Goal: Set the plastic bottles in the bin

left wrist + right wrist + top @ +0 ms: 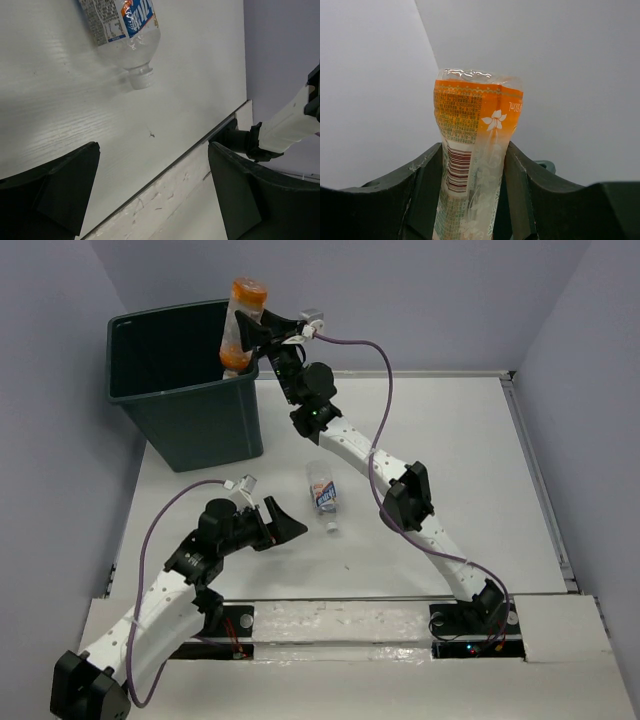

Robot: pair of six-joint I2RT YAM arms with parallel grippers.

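I need to move my left gripper outward next, to its right in the top view, and down so that its fingers are on both sides of the bottle's blue label (323,491) (121,19).
My right gripper (250,335) has a white-and-orange-labelled plastic bottle (241,324) between its fingers, upside down over the right rim of the dark grey-green bin (185,420). In the right wrist view the squeezed bottle (475,150) stands between both fingers (427,185). A blue-labelled clear bottle (322,495) lies on the table between the arms; the left wrist view shows it (127,30) at the top, white cap toward the camera. My left gripper (290,525) hovers low to the left of it, open and empty, its fingers (65,185) wide apart.
The bin stands at the table's far left corner. The white table (450,470) has a raised lip on its right side and a taped front edge (165,200) near the arm bases. Grey walls close in on three sides.
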